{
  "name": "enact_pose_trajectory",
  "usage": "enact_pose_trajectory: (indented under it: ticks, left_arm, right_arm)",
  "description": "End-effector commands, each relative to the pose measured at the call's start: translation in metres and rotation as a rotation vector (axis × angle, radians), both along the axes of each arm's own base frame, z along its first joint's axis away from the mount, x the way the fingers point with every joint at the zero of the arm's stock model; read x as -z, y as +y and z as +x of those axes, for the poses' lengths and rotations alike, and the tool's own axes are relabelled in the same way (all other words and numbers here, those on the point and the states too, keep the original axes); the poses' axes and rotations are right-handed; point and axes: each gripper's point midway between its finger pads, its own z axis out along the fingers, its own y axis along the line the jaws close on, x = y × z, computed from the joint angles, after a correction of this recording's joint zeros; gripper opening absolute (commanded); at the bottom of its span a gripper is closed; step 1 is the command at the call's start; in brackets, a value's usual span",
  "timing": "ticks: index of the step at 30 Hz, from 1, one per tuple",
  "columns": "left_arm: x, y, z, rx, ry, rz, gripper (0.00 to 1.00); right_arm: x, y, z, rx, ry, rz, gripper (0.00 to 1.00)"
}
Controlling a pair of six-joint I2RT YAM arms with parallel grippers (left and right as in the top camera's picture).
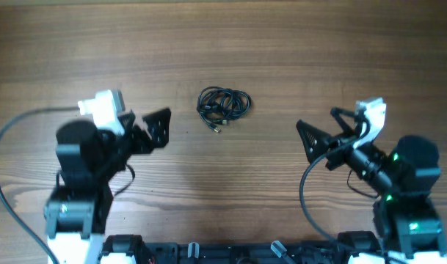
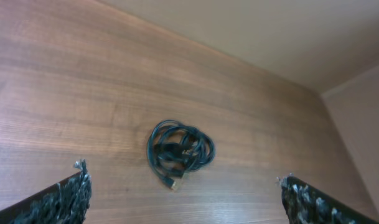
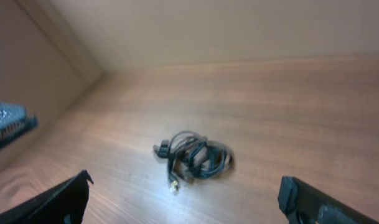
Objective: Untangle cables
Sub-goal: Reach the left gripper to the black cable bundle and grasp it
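My left gripper's open fingers are short of the cables, so next it needs to go down, outward and to the right in the overhead view, onto the closest loops of the tangle.
The cables (image 1: pixel 223 105) lie as one small black tangle of loops on the wooden table (image 1: pixel 223 44), a plug end poking out toward the front. My left gripper (image 1: pixel 146 121) hovers to the left of the tangle, open and empty. My right gripper (image 1: pixel 323 126) hovers to its right, also open and empty. In the left wrist view the cables (image 2: pixel 180 149) sit just ahead of the left gripper (image 2: pixel 183 175), with both fingertips (image 2: pixel 71 193) far apart. In the right wrist view the cables (image 3: pixel 195 158) lie ahead of the wide-open right gripper (image 3: pixel 186 182).
Thick black arm wires (image 1: pixel 3 158) loop beside each base at the front. A beige wall (image 2: pixel 251 31) borders the table's far edge. Part of the left arm (image 3: pixel 9 124) shows at the left of the right wrist view.
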Motion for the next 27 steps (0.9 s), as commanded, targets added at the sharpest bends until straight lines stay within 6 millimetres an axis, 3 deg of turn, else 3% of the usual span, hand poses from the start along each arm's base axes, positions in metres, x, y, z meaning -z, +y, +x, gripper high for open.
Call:
enact_pose_trajectory:
  ticks: [1,5,7,16,19,23,27]
  left_arm:
    - [-0.021,-0.014,0.019,0.082,0.081,0.024,1.00]
    - [-0.008,-0.045,0.033,0.184,0.221,0.047,1.00]
    - [0.013,-0.062,0.037,0.233,0.288,0.058,1.00]
    - [0.101,-0.082,0.068,0.380,0.434,0.165,1.00]
    - [0.126,-0.099,0.079,0.414,0.446,0.181,1.00]
    - [0.145,-0.122,0.081,0.456,0.459,0.185,1.00]
    - [0.140,-0.128,0.082,0.422,0.470,0.142,1.00]
  right_arm:
    - [-0.032,0.008,0.007,-0.057,0.012,-0.001,1.00]
    - [-0.040,0.014,0.018,-0.088,0.111,0.012,1.00]
    - [-0.034,0.015,0.024,-0.093,0.145,0.018,1.00]
    - [0.005,0.017,0.045,-0.098,0.293,0.020,1.00]
    - [0.013,0.021,0.048,-0.124,0.327,0.033,1.00]
    - [0.024,0.023,0.050,-0.135,0.375,0.042,1.00]
    - [0.033,0.023,0.052,-0.134,0.408,0.042,1.00]
